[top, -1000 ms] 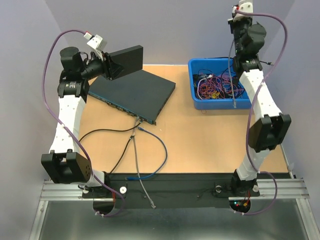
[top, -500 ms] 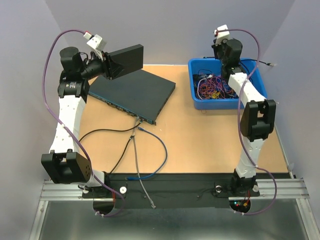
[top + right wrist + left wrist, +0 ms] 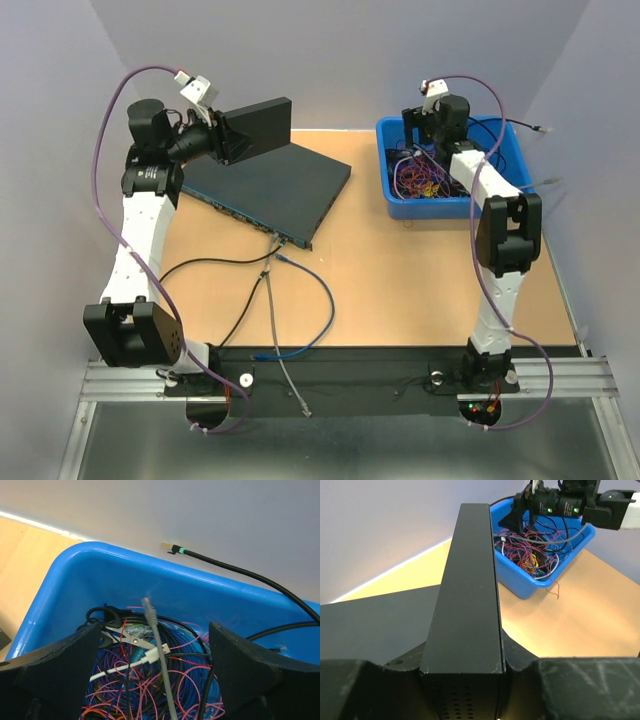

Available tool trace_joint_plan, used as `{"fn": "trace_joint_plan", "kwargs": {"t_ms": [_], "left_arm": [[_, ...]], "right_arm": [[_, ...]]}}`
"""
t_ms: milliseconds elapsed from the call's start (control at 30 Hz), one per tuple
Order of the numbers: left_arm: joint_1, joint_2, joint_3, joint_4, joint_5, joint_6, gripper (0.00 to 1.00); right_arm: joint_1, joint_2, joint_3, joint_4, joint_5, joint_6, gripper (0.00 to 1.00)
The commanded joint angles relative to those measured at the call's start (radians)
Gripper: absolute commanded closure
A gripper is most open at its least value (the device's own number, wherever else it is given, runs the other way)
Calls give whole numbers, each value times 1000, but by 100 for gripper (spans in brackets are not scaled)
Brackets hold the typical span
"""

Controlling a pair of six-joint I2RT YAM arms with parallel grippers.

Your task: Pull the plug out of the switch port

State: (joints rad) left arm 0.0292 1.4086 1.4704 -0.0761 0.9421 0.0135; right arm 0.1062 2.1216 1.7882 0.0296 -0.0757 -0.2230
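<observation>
The robot's right gripper will move across and down onto the blue cable's switch-side bend, clear of other cables, because the cable is below it, back and to the left in the top view.
The switch, a flat dark box, lies on the table left of centre. At its front edge sit the ports, where a black cable reaches in. A blue cable end and a grey cable lie just in front. My left gripper is shut on a long black box raised above the switch's rear corner. My right gripper hangs open over the blue bin. A grey cable with its plug stands loose between the fingers, touching neither.
The blue bin at the back right holds a tangle of coloured wires, scissors and a white cable. A black cable with a plug hangs over its far rim. Cables trail to the table's near edge.
My right arm came down from high above to just over the bin, and its jaws opened, letting go of the grey cable. My left gripper shifted slightly right with the black box.
</observation>
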Motion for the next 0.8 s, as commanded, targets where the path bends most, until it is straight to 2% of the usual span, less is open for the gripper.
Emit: {"fn": "trace_joint_plan", "kwargs": {"t_ms": [0, 67, 200, 267, 467, 533, 600, 667, 767], "left_arm": [[-26, -48, -1, 127, 32, -9, 100], [-26, -46, -4, 128, 29, -10, 100], [-26, -43, -19, 130, 23, -9, 100], [-26, -48, -31, 134, 20, -9, 100], [-26, -85, -94, 113, -63, 52, 100], [-26, -88, -110, 104, -77, 66, 100], [-17, -95, -131, 102, -98, 75, 100], [-6, -102, -146, 113, -120, 75, 100], [9, -111, -186, 146, -138, 68, 100]], "right_arm": [[13, -139, 10, -5, 70, 60, 4], [33, -170, 13, -25, 120, 62, 0], [142, -259, 13, -79, 279, 44, 0], [255, -328, -30, -102, 358, 57, 0], [558, -488, -317, -151, 407, 253, 5], [684, -485, -360, -197, 473, 278, 6], [754, -459, -365, -302, 514, 287, 6], [817, -447, -384, -383, 441, 323, 6], [851, -445, -450, -390, 289, 384, 7]]}}
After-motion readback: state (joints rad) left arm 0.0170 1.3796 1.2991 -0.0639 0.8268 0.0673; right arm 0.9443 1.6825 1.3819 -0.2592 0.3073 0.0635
